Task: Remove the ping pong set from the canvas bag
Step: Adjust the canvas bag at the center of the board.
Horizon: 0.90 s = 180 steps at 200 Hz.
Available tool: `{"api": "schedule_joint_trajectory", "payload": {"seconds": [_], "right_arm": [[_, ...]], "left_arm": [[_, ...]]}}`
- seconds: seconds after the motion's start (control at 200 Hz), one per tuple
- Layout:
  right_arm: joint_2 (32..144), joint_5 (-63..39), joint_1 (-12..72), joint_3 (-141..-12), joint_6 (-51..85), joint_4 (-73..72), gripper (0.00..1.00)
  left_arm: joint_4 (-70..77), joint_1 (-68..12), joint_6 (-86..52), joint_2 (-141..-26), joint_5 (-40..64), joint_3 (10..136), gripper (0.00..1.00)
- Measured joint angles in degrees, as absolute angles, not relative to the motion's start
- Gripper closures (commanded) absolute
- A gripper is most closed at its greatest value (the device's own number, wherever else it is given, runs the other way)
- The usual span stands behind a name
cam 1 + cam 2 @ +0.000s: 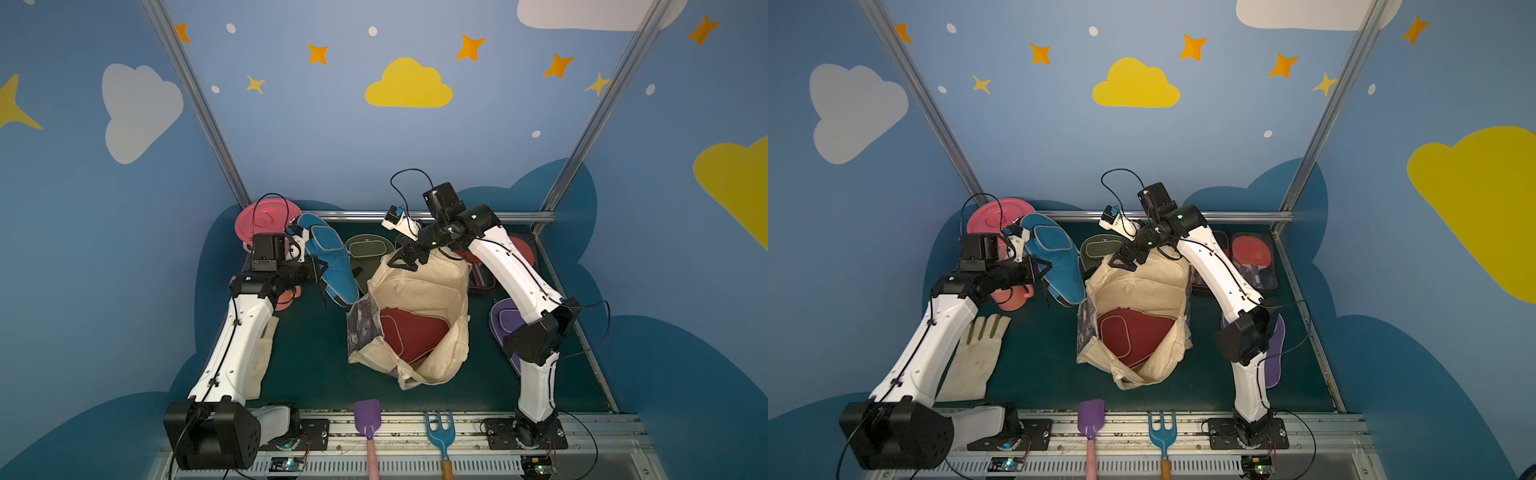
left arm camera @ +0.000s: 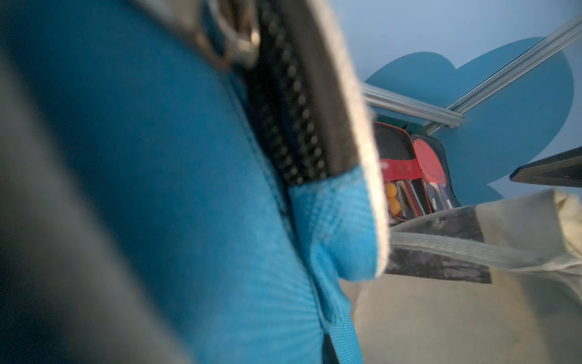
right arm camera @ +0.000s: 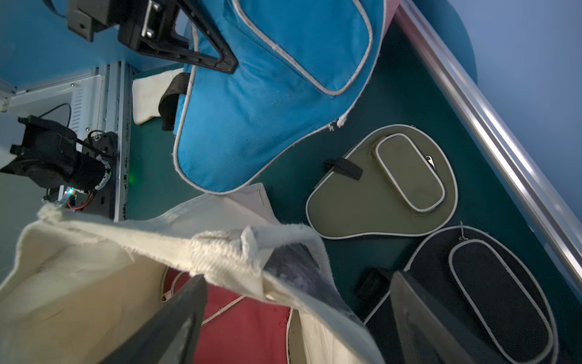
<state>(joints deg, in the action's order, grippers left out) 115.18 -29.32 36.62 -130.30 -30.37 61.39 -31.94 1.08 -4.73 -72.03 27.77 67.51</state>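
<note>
My left gripper should next lower the blue case [image 1: 332, 257] onto the bare tabletop beside the olive case and let go of it, because it hangs clear of the canvas bag.
The canvas bag [image 1: 419, 286] [image 1: 1142, 286] stands open mid-table with a maroon case [image 1: 411, 332] [image 3: 245, 327] inside. My right gripper [image 1: 401, 262] [image 3: 297, 275] is open, one finger inside and one outside the bag's far rim. My left gripper [image 1: 318, 270] [image 1: 1044, 268] is shut on the blue case [image 1: 332, 257] [image 2: 157, 189], holding it tilted above the table left of the bag. Lying on the table are an olive case [image 1: 370, 249] [image 3: 378, 195], a black case [image 3: 488, 290], a purple case [image 1: 505, 324] and dark packs with red paddles [image 1: 1252, 257] [image 2: 406, 176].
A pink lidded bucket [image 1: 266, 220] stands in the back left corner behind the left arm. A cream glove [image 1: 976, 357] lies under that arm. A purple toy shovel [image 1: 368, 419] and blue toy rake [image 1: 439, 428] rest on the front rail. A metal rail [image 1: 415, 215] bounds the back.
</note>
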Motion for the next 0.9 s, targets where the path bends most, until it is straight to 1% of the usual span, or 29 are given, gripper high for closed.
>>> {"api": "schedule_joint_trajectory", "payload": {"seconds": [0.04,0.085,0.14,0.165,0.295,0.37,0.606,0.736,0.901], "right_arm": [[115.44,-29.71,36.62,-130.30,-30.48,61.95,0.41],[115.70,-29.91,36.62,-130.30,-30.79,62.57,0.58],[115.81,-29.69,36.62,-130.30,-30.98,63.48,0.89],[115.81,-29.58,36.62,-130.30,-30.98,64.03,1.00],[115.72,-28.34,36.49,-130.10,-31.31,66.92,1.00],[114.39,-27.20,36.56,-127.24,-31.38,67.18,1.00],[102.67,-21.45,35.59,-113.36,-30.22,68.01,1.00],[96.66,-18.96,33.58,-109.71,-29.45,68.53,1.00],[92.47,-15.99,30.15,-107.46,-28.97,69.25,1.00]], "left_arm": [[-31.83,1.19,-4.67,-72.38,27.73,67.13,0.97],[-31.57,1.39,-4.51,-72.62,27.70,66.70,0.96],[-31.29,1.52,-4.47,-72.66,27.70,66.37,0.97],[-31.16,1.58,-4.47,-72.66,27.70,66.24,0.97],[-30.26,1.74,-4.47,-72.69,27.59,65.84,0.97],[-29.93,1.76,-4.54,-72.75,27.51,65.63,0.97],[-28.95,1.78,-4.73,-73.95,27.97,63.66,0.97],[-29.02,1.76,-4.73,-75.59,28.84,63.68,0.97],[-29.02,1.76,-4.71,-77.43,28.99,63.68,0.96]]}}
